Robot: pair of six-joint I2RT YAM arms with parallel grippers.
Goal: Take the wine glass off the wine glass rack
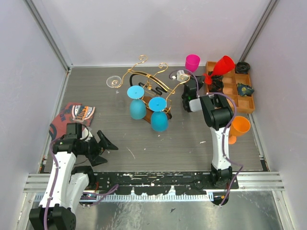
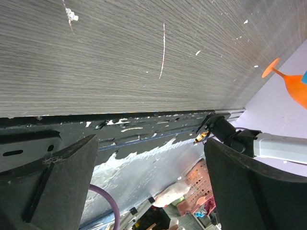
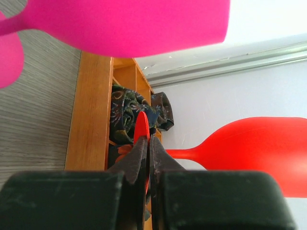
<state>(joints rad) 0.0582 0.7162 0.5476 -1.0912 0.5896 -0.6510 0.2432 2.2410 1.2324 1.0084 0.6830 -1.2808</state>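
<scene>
The bare table there (image 3: 47, 103) has room for the glass's round foot, so the right gripper should next go down and move off the tray's edge toward the magenta glass.
The wine glass rack (image 1: 144, 76) is a gold wire frame in the middle of the table. Two blue wine glasses (image 1: 137, 106) (image 1: 159, 119) hang upside down from it. My right gripper (image 1: 207, 79) is shut on the foot disc of a red wine glass (image 1: 223, 65). It holds the glass tilted above the left end of the orange tray, clear of the rack. In the right wrist view the fingertips (image 3: 139, 155) pinch the red disc (image 3: 142, 129), and the bowl (image 3: 259, 151) lies to the right. My left gripper (image 1: 103, 145) is open and empty, low at the near left (image 2: 151, 187).
An orange compartment tray (image 1: 240, 106) with dark cloth items stands at the back right. A magenta glass (image 1: 192, 62) stands next to it and fills the top of the right wrist view (image 3: 129, 24). An orange glass (image 1: 238, 127) stands upright right of the right arm. A clear glass (image 1: 114, 81) hangs from the left end of the rack. A printed cloth (image 1: 76, 114) lies at the left.
</scene>
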